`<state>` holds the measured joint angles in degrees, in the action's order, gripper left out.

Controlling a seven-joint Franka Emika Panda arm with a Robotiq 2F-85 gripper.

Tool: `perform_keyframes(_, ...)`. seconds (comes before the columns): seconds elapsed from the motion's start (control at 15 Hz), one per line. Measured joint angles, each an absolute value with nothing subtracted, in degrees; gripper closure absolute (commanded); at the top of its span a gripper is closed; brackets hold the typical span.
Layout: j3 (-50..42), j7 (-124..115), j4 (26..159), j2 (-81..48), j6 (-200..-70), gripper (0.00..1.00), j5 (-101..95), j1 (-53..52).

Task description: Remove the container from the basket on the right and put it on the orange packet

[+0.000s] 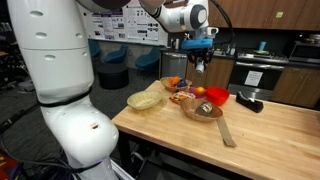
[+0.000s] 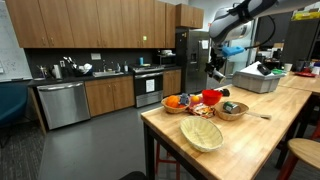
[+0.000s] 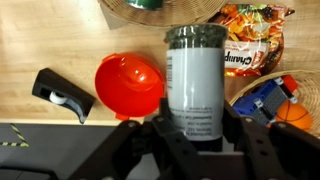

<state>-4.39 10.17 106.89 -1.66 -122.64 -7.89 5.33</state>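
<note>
My gripper holds the container (image 3: pixel 195 70) high above the dishes, so I should next move it to the right in the wrist view and down onto the orange packet (image 3: pixel 250 38) to let go.
My gripper (image 3: pixel 196 118) is shut on the container (image 3: pixel 195 70), a whitish-grey cylinder with a dark lid and small print. It hangs above the table, over the spot between the red bowl (image 3: pixel 128 84) and the orange packet (image 3: pixel 252 40). In both exterior views the gripper (image 1: pixel 200 62) (image 2: pixel 215 70) is raised well above the dishes. The light tan woven basket (image 1: pixel 203 110) (image 2: pixel 232 111) sits on the table below; its rim shows at the top of the wrist view (image 3: pixel 205 10).
A second basket (image 3: pixel 245 92) (image 1: pixel 175 85) holds blue and orange items. A pale yellow bowl (image 1: pixel 145 100) (image 2: pixel 202 134) stands near the table edge. A black object (image 3: pixel 60 95) (image 1: pixel 250 103) lies beside the red bowl. A bent strip of cardboard (image 1: pixel 226 130) lies nearby.
</note>
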Motion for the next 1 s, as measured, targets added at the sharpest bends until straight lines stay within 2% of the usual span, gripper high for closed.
perform_keyframes(0.4, -4.42, 10.48, 108.29, 1.14, -122.74, 0.76, -9.59, 5.22)
perform_keyframes(0.73, -3.56, 12.12, 113.41, -3.67, -123.09, 0.76, -8.17, 3.93)
perform_keyframes(1.0, -1.79, 12.74, 112.63, -8.75, -122.78, 0.76, -7.47, 2.65)
